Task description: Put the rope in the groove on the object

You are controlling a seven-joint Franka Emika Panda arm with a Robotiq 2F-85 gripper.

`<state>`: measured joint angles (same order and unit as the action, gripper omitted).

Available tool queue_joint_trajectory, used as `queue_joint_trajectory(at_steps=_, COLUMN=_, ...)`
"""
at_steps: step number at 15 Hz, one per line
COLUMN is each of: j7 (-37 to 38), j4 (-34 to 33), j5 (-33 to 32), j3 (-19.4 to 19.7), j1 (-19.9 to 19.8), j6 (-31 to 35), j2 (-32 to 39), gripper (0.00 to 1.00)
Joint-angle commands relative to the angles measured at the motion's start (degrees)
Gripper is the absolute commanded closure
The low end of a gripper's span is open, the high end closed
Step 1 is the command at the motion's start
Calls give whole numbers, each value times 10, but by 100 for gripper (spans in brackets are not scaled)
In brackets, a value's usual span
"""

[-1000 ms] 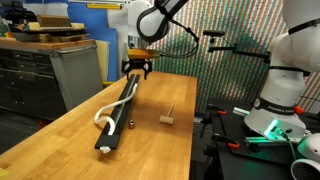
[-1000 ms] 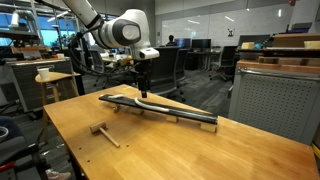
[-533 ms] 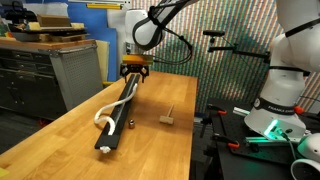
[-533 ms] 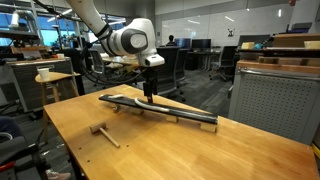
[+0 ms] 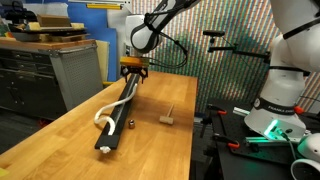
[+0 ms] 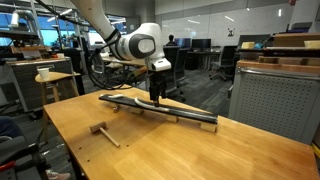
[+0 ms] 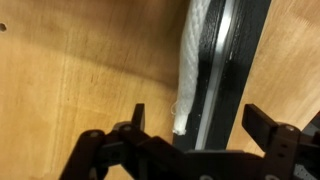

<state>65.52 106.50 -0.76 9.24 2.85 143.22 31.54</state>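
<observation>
My gripper's open fingers are just above the rope's frayed end, with that end between them. My gripper will go down a little next and close on it.
The long black bar (image 5: 120,112) lies lengthwise on the wooden table and shows in both exterior views (image 6: 185,113). The white rope (image 5: 101,118) runs along the bar and loops off its side near the close end. In the wrist view the rope (image 7: 196,55) lies along the bar's edge (image 7: 240,60), beside the shiny groove (image 7: 218,70), and its frayed end sits between my fingers. My gripper (image 7: 200,122) is open and empty, low over the bar's far part (image 5: 133,70) (image 6: 155,96).
A small T-shaped wooden piece (image 5: 168,118) (image 6: 101,131) lies on the table beside the bar. A small dark item (image 5: 130,124) sits close to the bar. A grey cabinet (image 5: 70,70) stands past the table edge. Another robot arm (image 5: 285,70) stands at the side.
My gripper has come down toward the bar and shifted a little along it. The rope and bar have not moved.
</observation>
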Motion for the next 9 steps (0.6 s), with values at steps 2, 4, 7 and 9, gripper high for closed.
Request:
queue_joint_trajectory(at_steps=2, j7=17, j4=-33, j5=14, j3=6, j1=-1, j6=-4, j2=24, gripper=27)
queue_joint_trajectory(at_steps=4, j7=15, j4=-38, j5=16, j3=4, j1=-3, j6=-7, j2=31, gripper=42)
queue_joint_trajectory(at_steps=7, j7=9, j4=-44, j5=24, j3=0, j1=-6, j6=-13, j2=40, gripper=67)
queue_joint_trajectory(at_steps=9, j7=7, j4=-47, j5=26, j3=1, j1=-5, j6=-16, j2=45, gripper=82)
